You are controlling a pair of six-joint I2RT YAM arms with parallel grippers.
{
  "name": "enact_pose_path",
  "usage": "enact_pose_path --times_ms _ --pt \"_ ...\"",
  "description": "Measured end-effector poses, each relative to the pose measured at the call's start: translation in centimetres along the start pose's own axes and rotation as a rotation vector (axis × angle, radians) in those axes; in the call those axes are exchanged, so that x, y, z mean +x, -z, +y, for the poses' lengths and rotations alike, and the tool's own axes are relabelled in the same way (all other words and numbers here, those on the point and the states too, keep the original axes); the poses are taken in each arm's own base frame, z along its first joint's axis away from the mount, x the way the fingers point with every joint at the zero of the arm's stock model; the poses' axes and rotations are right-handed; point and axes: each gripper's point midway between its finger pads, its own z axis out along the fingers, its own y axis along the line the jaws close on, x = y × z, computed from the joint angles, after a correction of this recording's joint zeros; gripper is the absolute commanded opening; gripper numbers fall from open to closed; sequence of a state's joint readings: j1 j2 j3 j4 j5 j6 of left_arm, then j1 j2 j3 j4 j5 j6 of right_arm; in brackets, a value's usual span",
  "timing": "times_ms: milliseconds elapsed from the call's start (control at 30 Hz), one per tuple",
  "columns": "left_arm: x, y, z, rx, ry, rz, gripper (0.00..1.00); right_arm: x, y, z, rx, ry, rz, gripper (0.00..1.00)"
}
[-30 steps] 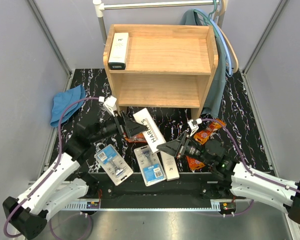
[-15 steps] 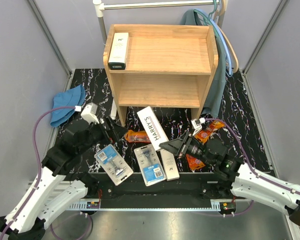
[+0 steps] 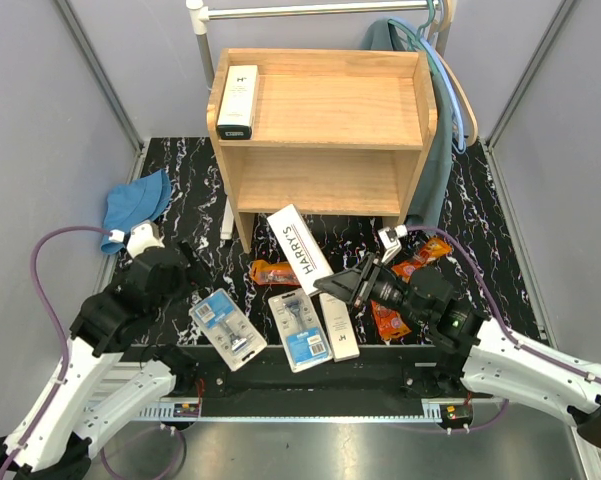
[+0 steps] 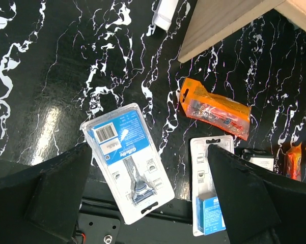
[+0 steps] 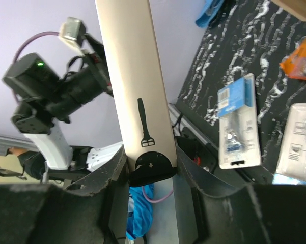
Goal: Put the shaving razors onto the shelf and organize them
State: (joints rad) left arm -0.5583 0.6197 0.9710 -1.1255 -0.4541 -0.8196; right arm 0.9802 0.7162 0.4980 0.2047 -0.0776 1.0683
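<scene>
My right gripper is due to lift up and outward next onto the shelf's top level [image 3: 273, 100] beside the white box and release, since the wood there is bare.
My right gripper [image 3: 352, 286] [image 5: 150, 163] is shut on the black end of a long white Harry's box [image 3: 298, 246] [image 5: 133, 76], held tilted above the table in front of the shelf [image 3: 325, 180]. Another white box [image 3: 238, 100] lies on the shelf's top tier at the left. A third [image 3: 340, 326] lies on the table. My left gripper [image 3: 198, 272] [image 4: 150, 152] hangs open and empty above a blue blister card [image 3: 226, 328] [image 4: 127, 162]. A second blister card [image 3: 302, 332] [image 4: 209, 193] lies beside it. Orange pouches [image 3: 273, 272] [image 4: 214, 109], [image 3: 420, 258], [image 3: 388, 320] lie scattered.
A blue cloth hat [image 3: 135, 205] lies at the left. A metal clothes rail [image 3: 310, 10] with hangers and grey cloth [image 3: 442, 150] stands behind and right of the shelf. A small white pack [image 3: 227, 215] [image 4: 165, 12] lies by the shelf's left leg.
My left arm has drawn back to the near left, away from the orange pouch, still open. My right gripper has lifted the white box slightly.
</scene>
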Motion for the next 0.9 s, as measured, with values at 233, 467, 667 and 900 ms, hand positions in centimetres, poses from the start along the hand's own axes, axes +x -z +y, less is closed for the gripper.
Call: enact_pose_path --times_ms 233,467,667,900 --pt "1.6 -1.4 0.5 -0.035 -0.043 0.050 0.99 -2.1 -0.8 5.9 -0.078 0.032 0.006 0.04" --pt "1.8 -1.3 0.5 -0.010 -0.030 0.040 0.99 -5.2 -2.2 11.9 -0.138 0.078 -0.027 0.02" --pt "1.9 -1.1 0.5 0.002 -0.023 0.040 0.99 -7.9 -3.9 14.3 -0.089 0.115 -0.085 0.00" --pt "2.4 -1.4 0.3 -0.008 -0.038 0.067 0.99 -12.1 -5.8 17.2 -0.011 0.171 -0.143 0.00"
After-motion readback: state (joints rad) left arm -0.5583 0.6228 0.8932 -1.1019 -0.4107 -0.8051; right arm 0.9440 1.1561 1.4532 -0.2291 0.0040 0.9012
